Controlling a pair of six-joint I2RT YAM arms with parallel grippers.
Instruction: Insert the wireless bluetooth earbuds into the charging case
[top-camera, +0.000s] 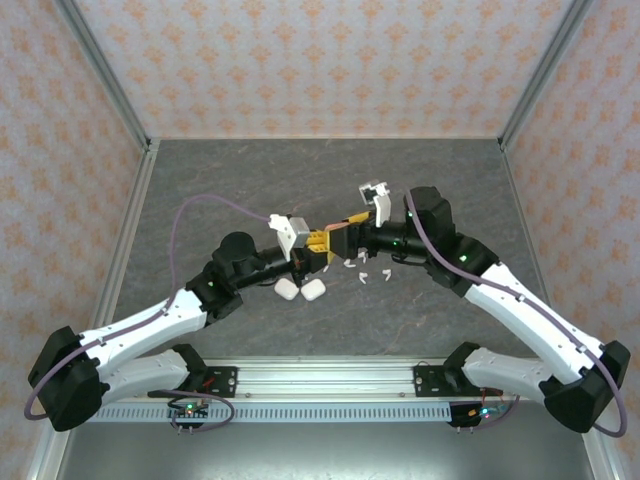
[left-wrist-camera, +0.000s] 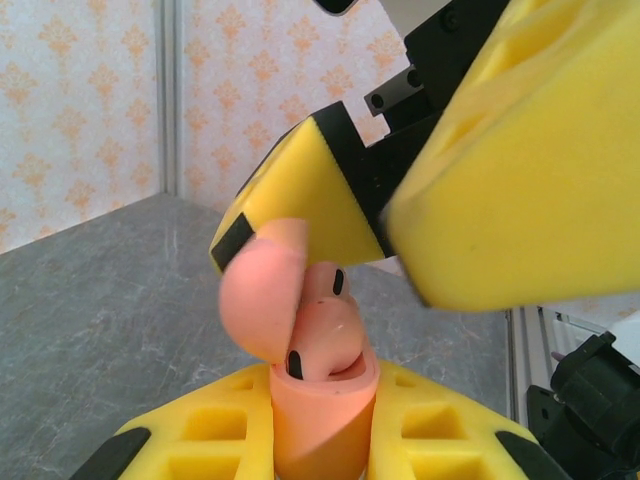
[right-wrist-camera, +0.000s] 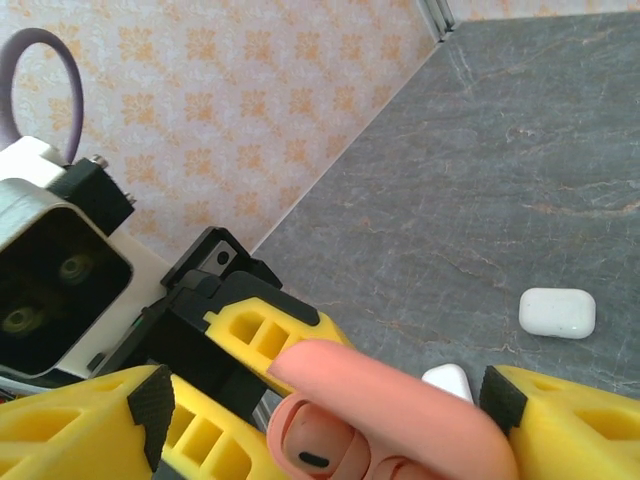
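My left gripper needs to move outward and down next and release the coral case (left-wrist-camera: 322, 425) on the bare tabletop, because that clear spot is below my gripper and outward of it.
My left gripper (top-camera: 316, 250) (left-wrist-camera: 325, 435) is shut on a coral charging case (left-wrist-camera: 322, 425), held upright above the table with its lid (left-wrist-camera: 262, 300) swung open. Two coral earbuds (left-wrist-camera: 330, 320) with black marks sit in its sockets; one earbud (right-wrist-camera: 315, 450) is visible under the lid (right-wrist-camera: 400, 395) in the right wrist view. My right gripper (top-camera: 347, 228) (right-wrist-camera: 325, 400) is open, and its yellow fingers (left-wrist-camera: 520, 150) straddle the open lid from above. Several white earbuds (top-camera: 365, 277) lie on the table just in front of the two grippers.
Two closed white cases (top-camera: 287, 290) (top-camera: 313, 290) lie on the grey table (top-camera: 420, 190) below the left gripper; one white case (right-wrist-camera: 557, 312) shows in the right wrist view with another (right-wrist-camera: 447, 380) beside it. Patterned walls enclose the table.
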